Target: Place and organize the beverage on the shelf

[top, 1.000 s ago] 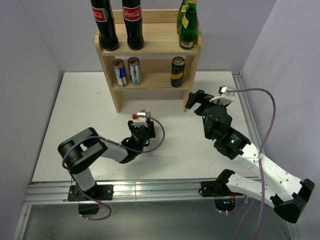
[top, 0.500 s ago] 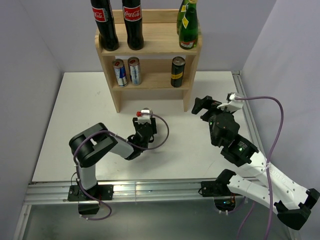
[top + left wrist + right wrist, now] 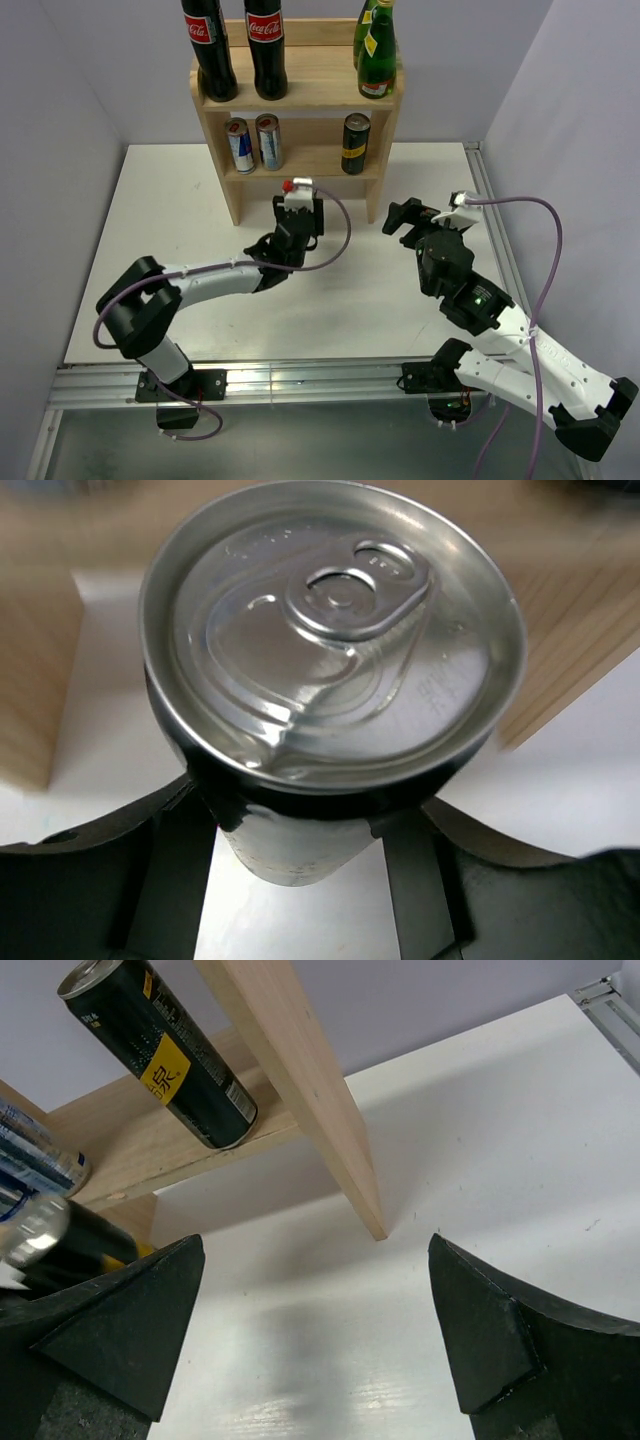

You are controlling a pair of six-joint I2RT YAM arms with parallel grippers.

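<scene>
My left gripper holds the can and will next lift it and move it outward onto the gap on the shelf's middle level, next to the matching black and yellow can point(image 3: 318, 163).
My left gripper point(image 3: 300, 218) is shut on a black can with a silver lid point(image 3: 330, 630). It holds the can upright just in front of the light wooden shelf point(image 3: 300, 90), near the open bottom tier. In the left wrist view the fingers point(image 3: 170, 870) press both sides of the can. The held can also shows at the left edge of the right wrist view point(image 3: 45, 1232). My right gripper point(image 3: 405, 215) is open and empty beside the shelf's right side panel point(image 3: 300, 1090).
The top tier holds two Coca-Cola bottles point(image 3: 208, 50) and green bottles point(image 3: 377, 50). The middle tier holds two slim cans point(image 3: 254, 143) on the left and a black and yellow can point(image 3: 160, 1055) on the right. The white table's rail point(image 3: 490, 210) runs along the right.
My left arm has stretched forward and carried the can from mid-table up to the shelf front. My right gripper has drawn back a little from the shelf's right panel.
</scene>
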